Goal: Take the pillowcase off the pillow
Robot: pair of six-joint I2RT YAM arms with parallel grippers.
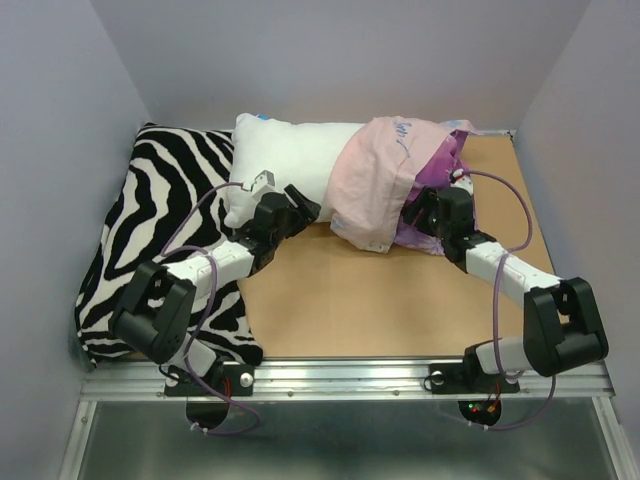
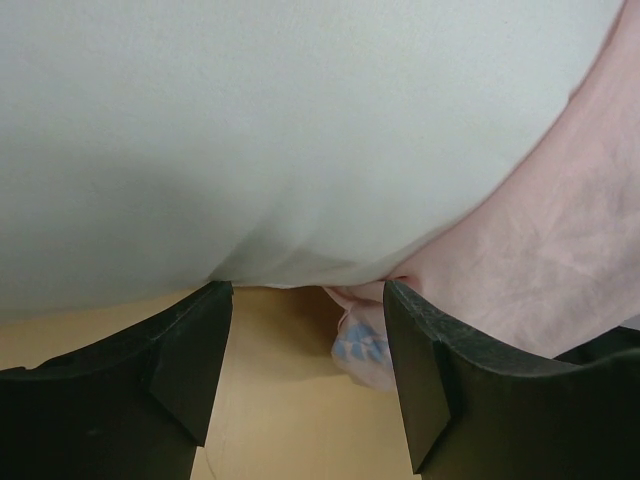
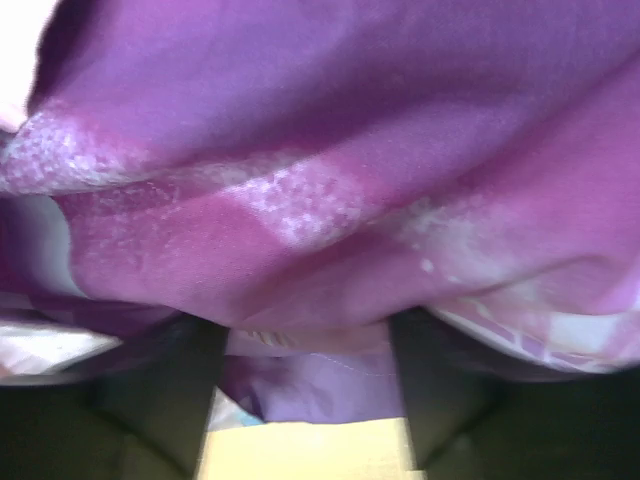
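My left gripper should next move slightly away from my base, onto the white pillow's near edge, right beside the pink hem.
The white pillow (image 1: 285, 158) lies at the back of the table, its left half bare. The pillowcase (image 1: 385, 185) is bunched over its right half, pale pink inner side out, with purple print (image 1: 440, 165) at the right. My left gripper (image 1: 306, 207) is open at the pillow's near edge, where the pink hem begins. In the left wrist view the pillow (image 2: 280, 130) fills the top and the pillowcase (image 2: 540, 250) lies against my right finger (image 2: 420, 340). My right gripper (image 1: 415, 214) is open and pushed into the purple fabric (image 3: 320, 180), which drapes over both fingertips.
A black-and-white zebra-striped pillow (image 1: 165, 230) lies at the left, under my left arm and touching the white pillow. Grey walls close in the back and both sides. Bare wooden tabletop (image 1: 360, 300) stretches in front of the pillows, with a metal rail (image 1: 340, 372) at the near edge.
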